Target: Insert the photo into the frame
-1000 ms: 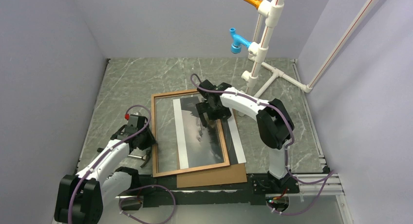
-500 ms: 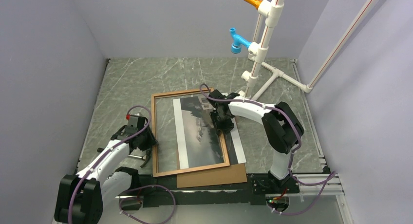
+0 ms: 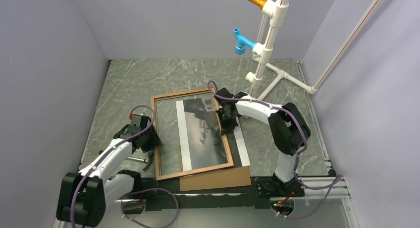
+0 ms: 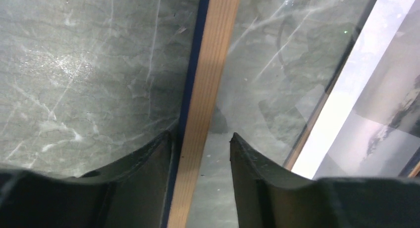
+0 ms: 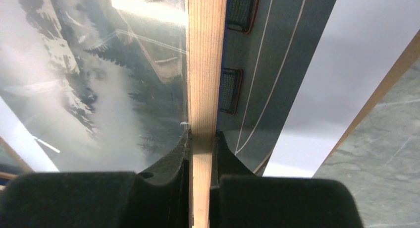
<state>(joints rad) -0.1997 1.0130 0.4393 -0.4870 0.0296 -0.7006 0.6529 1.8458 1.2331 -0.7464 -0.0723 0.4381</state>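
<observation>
The frame covers the photo, so my right gripper next needs to carry its bar of the frame to the left in the top view, past the photo's opposite white border [image 3: 182,131] [image 5: 24,138], and let go.
The frame [image 3: 158,139], brown wood with a navy side, lies on the table over the photo [image 3: 203,134], a grey mountain print showing through the glass. My left gripper [image 3: 150,141] straddles the left rail [image 4: 213,64]; in the left wrist view it [image 4: 200,135] stands open, one finger at the rail's navy side, the other apart from it. My right gripper [image 3: 229,120] is on the right rail; the right wrist view shows it [image 5: 202,134] shut on the wooden rail [image 5: 205,49], with the photo [image 5: 99,79] to the left of the rail.
A brown backing board [image 3: 218,179] sticks out under the frame's near edge. A white pipe stand [image 3: 262,54] with blue and orange fittings rises at the back right. Grey walls close in the marbled table [image 3: 133,79] on three sides.
My right gripper moved from above the photo to the frame's right rail and shut on it. The frame shifted slightly left. My left gripper's fingers widened a little around the left rail.
</observation>
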